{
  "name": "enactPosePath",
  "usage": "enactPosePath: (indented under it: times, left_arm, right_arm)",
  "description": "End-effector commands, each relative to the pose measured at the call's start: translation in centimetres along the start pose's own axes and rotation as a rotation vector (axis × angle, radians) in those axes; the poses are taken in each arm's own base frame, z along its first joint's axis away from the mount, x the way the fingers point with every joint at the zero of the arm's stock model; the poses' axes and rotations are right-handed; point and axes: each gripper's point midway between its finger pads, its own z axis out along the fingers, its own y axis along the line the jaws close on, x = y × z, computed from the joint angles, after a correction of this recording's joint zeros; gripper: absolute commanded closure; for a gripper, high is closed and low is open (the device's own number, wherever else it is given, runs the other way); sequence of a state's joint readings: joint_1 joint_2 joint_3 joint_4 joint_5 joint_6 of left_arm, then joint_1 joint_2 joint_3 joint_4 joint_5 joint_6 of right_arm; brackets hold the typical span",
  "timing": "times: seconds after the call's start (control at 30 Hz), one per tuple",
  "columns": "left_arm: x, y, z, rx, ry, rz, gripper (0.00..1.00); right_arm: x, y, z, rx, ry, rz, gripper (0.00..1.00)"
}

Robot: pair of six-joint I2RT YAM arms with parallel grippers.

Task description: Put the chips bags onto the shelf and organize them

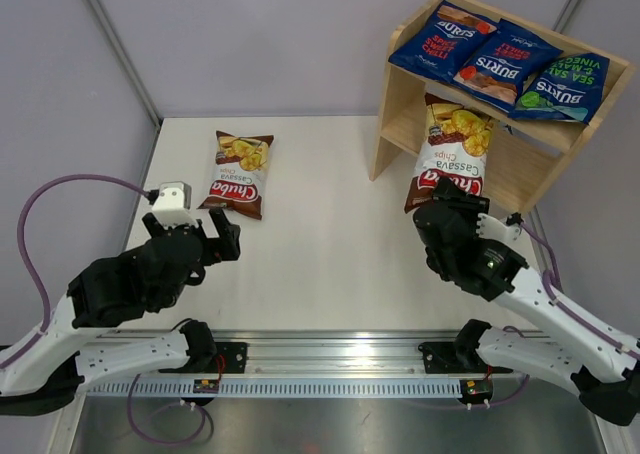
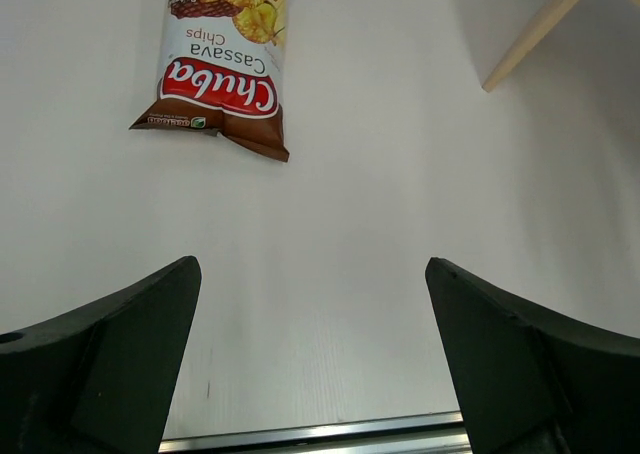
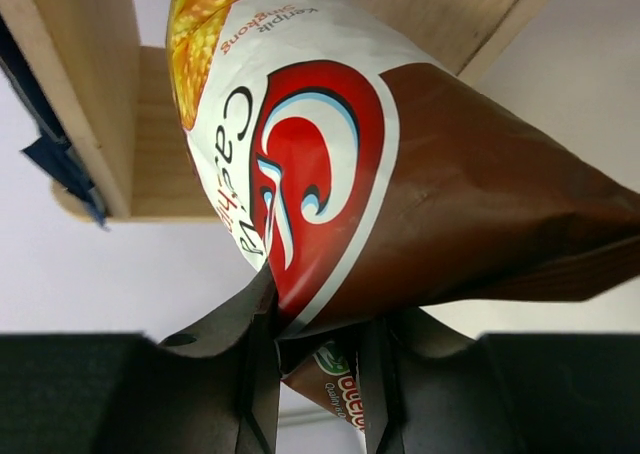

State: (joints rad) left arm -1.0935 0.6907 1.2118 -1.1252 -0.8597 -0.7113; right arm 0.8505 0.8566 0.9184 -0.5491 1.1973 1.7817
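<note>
My right gripper will next push the bag outward into the lower level, toward the side panel nearer the other Chuba bag, because the bag's bottom edge sticks out.
The wooden shelf (image 1: 398, 104) stands at the back right. Three dark blue Burts bags (image 1: 505, 64) lie side by side on its top tier. My right gripper (image 1: 449, 195) is shut on the bottom edge of a brown-and-white Chuba bag (image 1: 450, 149), whose upper part reaches into the lower tier; the bag fills the right wrist view (image 3: 360, 174). A second Chuba bag (image 1: 238, 172) lies flat on the table at the left, also in the left wrist view (image 2: 222, 69). My left gripper (image 1: 222, 236) is open and empty, just in front of it.
The shelf's side panel (image 3: 75, 84) and lower board show close in the right wrist view. A shelf corner (image 2: 545, 24) shows at the upper right of the left wrist view. A metal rail (image 1: 330, 359) runs along the table's near edge.
</note>
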Motion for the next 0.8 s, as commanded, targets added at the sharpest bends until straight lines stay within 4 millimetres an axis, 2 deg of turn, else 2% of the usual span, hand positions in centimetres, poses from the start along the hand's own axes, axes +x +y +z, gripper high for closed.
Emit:
enactPosePath:
  times: [0.0,0.13,0.17,0.3,0.37,0.4,0.6,0.77]
  left_arm:
    - [0.1,0.6,-0.5,0.022,-0.002,0.046,0.01]
    - [-0.5,0.6,-0.7,0.039,-0.025,0.060,0.01]
    - [-0.4,0.7,-0.6,0.036,-0.027,0.084,0.01]
    - [-0.4,0.6,0.2,0.025,-0.063,0.109,0.01]
    - [0.3,0.6,0.7,0.023,-0.067,0.130,0.01]
    - [0.2,0.2,0.9,0.033,-0.082,0.112,0.01]
    - [1.8,0.1,1.7,0.046,-0.084,0.098,0.01]
    - [2.5,1.1,1.5,0.037,-0.077,0.087,0.01]
  right_arm:
    - [-4.0,0.4,0.8,0.011,-0.216,0.069,1.00]
    - [-2.8,1.3,2.6,0.047,-0.217,0.070,1.00]
    - [-1.8,2.0,3.3,0.035,-0.201,0.115,1.00]
    - [-0.5,2.8,5.4,0.046,-0.195,0.136,0.96]
    - [0.1,3.6,6.4,0.060,-0.218,0.166,0.95]
    - [0.1,2.9,6.6,0.088,-0.240,0.132,0.95]
    - [2.3,2.5,9.1,0.110,-0.301,0.193,0.95]
    - [4.3,1.8,12.0,0.133,-0.316,0.249,0.96]
